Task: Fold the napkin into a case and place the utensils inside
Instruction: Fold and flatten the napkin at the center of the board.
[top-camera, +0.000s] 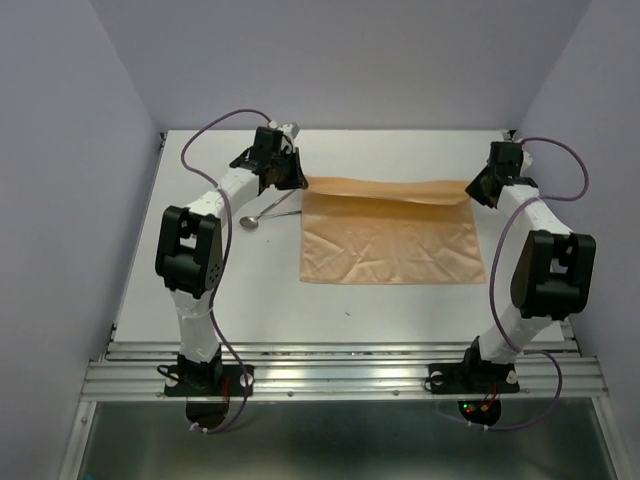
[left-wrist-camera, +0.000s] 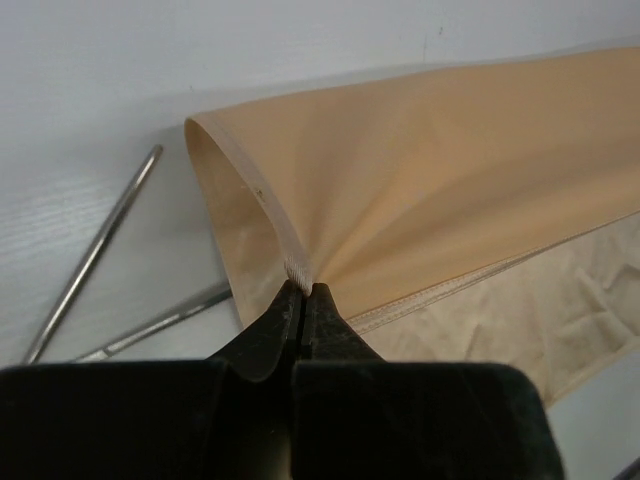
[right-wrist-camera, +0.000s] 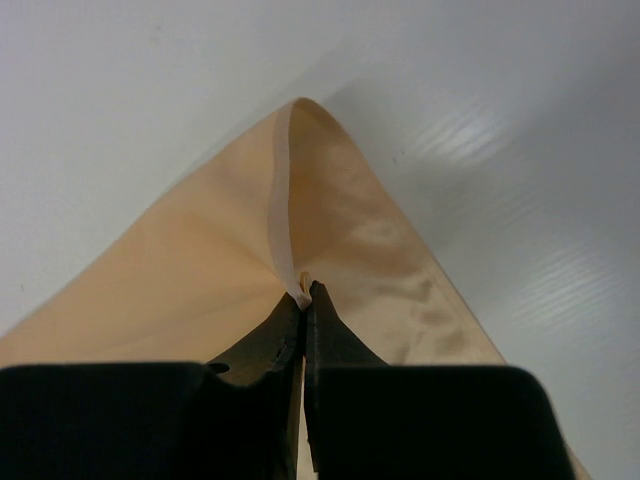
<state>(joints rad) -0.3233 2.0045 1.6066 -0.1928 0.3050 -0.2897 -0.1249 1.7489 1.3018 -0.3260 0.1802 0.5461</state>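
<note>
The napkin's near part is still uncovered, so my left gripper will draw back and down and release the napkin's hem on the napkin's near corner on the utensils' side (top-camera: 304, 279).
The peach-orange napkin (top-camera: 392, 238) lies mid-table with its far edge lifted and curling forward over the rest. My left gripper (top-camera: 297, 180) is shut on the napkin's far left corner; the left wrist view shows the hem pinched between the black jaws (left-wrist-camera: 303, 290) and the cloth (left-wrist-camera: 440, 170) looping away. My right gripper (top-camera: 475, 192) is shut on the far right corner, and in the right wrist view (right-wrist-camera: 305, 293) the cloth (right-wrist-camera: 210, 260) rises in a fold from its tips. The utensils (top-camera: 262, 213), a spoon among them, lie left of the napkin; two thin handles (left-wrist-camera: 95, 255) show beside the cloth.
White table (top-camera: 250, 290) with lilac walls around it. The metal rail (top-camera: 340, 375) runs along the near edge by both arm bases. The left arm's elbow (top-camera: 190, 250) stands just near-left of the utensils.
</note>
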